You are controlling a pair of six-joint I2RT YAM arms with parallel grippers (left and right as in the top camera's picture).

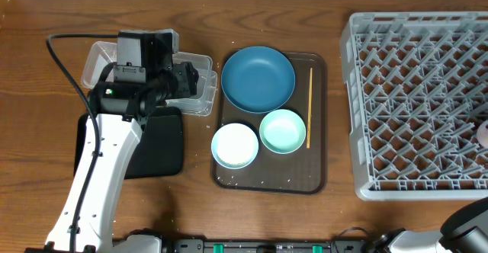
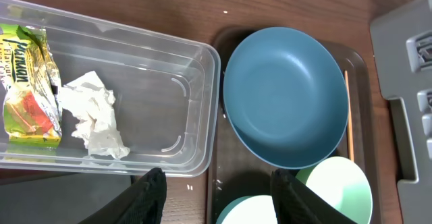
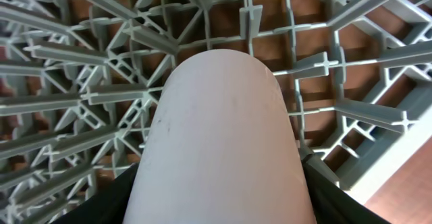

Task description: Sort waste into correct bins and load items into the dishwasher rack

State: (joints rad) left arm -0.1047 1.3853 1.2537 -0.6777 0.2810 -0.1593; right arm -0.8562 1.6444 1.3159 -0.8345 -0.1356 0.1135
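The pink cup will next move outward in my right gripper onto the rack's wires beyond the cup's rounded end (image 3: 233,30), and then my right gripper will open, since those pegs are empty.
My left gripper (image 2: 223,200) hangs open and empty above the near edge of the clear tub (image 2: 196,102), which holds the yellow-green wrapper (image 2: 27,82) and the crumpled white paper scrap (image 2: 94,116). From overhead, the left gripper (image 1: 187,81) is over the tub (image 1: 99,59), with the black tray (image 1: 156,142) beside it. The dark-blue dish (image 1: 258,78), white bowl (image 1: 234,145), mint-green bowl (image 1: 283,130) and wooden stick (image 1: 309,108) lie on the brown tray (image 1: 316,177). My right gripper (image 3: 223,204) is shut on the pink cup (image 3: 223,136) above the dishwasher rack (image 3: 81,82).
Loose rice grains (image 2: 191,189) dot the table by the tub, and more grains (image 1: 229,180) lie on the brown tray. The grey rack (image 1: 415,100) fills the right side of the table. The cup (image 1: 483,133) shows at the overhead view's right edge.
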